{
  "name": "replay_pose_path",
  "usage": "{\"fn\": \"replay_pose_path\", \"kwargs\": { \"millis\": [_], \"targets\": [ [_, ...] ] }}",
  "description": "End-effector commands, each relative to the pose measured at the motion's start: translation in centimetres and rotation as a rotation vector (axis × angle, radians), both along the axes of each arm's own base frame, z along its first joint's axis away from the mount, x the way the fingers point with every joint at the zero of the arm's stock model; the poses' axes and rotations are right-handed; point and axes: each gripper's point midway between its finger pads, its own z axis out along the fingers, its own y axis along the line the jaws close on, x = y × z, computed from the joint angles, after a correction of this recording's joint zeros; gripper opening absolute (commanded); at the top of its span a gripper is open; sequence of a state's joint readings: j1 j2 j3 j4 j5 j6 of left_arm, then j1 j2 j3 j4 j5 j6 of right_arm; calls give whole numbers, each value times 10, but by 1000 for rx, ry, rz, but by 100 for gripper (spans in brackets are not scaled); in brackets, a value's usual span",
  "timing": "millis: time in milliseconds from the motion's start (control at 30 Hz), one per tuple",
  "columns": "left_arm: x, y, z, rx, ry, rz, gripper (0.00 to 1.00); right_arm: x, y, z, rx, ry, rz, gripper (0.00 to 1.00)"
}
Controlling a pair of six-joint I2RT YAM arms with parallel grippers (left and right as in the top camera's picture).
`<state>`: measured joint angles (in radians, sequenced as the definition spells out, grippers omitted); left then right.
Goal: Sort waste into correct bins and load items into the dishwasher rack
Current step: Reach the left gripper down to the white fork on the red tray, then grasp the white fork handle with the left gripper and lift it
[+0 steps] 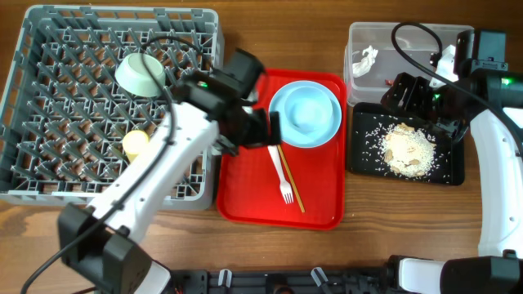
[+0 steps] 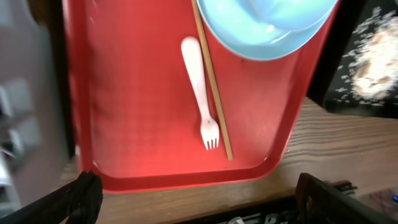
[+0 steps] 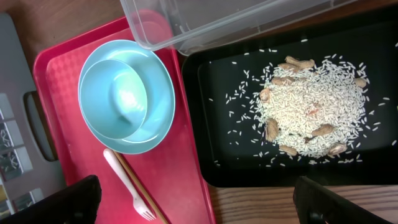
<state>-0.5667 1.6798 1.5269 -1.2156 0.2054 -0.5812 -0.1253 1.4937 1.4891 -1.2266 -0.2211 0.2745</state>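
I should next lower my left gripper and draw it back onto the white fork's tined head (image 1: 285, 189) (image 2: 209, 128), because that end of the fork lies clear of the plate and bowl.
A light blue bowl (image 1: 305, 113) sits in a light blue plate (image 3: 158, 121) on the red tray (image 1: 245, 188). A white fork (image 1: 283, 175) and a single wooden chopstick (image 1: 292, 186) lie below them. My left gripper (image 1: 260, 126) is open and empty above the tray's upper left; its wrist view shows the fork (image 2: 200, 87) and chopstick (image 2: 214, 93). My right gripper (image 1: 417, 98) is open and empty over the black tray (image 1: 364, 159), which holds rice scraps (image 1: 406, 149). The clear tub (image 1: 392, 37) holds a white tissue (image 1: 365, 59) and a red wrapper (image 1: 386, 82).
The grey rack (image 1: 49, 188) fills the left side and holds a pale green bowl (image 1: 140, 72) and a yellow cup (image 1: 135, 144). The left arm stretches over the rack's front right corner. Bare wood shows along the front edge.
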Motion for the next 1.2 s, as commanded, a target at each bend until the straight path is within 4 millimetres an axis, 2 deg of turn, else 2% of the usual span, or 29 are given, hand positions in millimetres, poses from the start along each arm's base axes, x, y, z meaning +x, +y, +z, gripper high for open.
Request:
{"fn": "replay_pose_path", "kwargs": {
  "millis": [0, 167, 300, 467, 900, 1033, 1167],
  "targets": [
    [-13, -7, -41, 148, 77, 143, 100, -2, 1, 4, 8, -12, 10, 100],
    [-36, -30, -83, 215, 138, 62, 100, -2, 1, 4, 8, -9, 10, 100],
    [-54, -34, -114, 291, 206, 58, 100, -3, 2, 4, 9, -5, 10, 100],
    [-60, -38, -140, 336, 243, 37, 100, -4, 2, 4, 9, -4, 11, 100],
    [-72, -27, -169, 369, 281, 32, 99, -4, 2, 4, 9, -1, 11, 100],
    [-73, -26, -174, 366, 278, 14, 87, -4, 2, 4, 9, -1, 11, 100],
    [-69, -30, -175, 349, 263, 15, 69, -4, 2, 3, 9, 0, 11, 100]
  ]
}}
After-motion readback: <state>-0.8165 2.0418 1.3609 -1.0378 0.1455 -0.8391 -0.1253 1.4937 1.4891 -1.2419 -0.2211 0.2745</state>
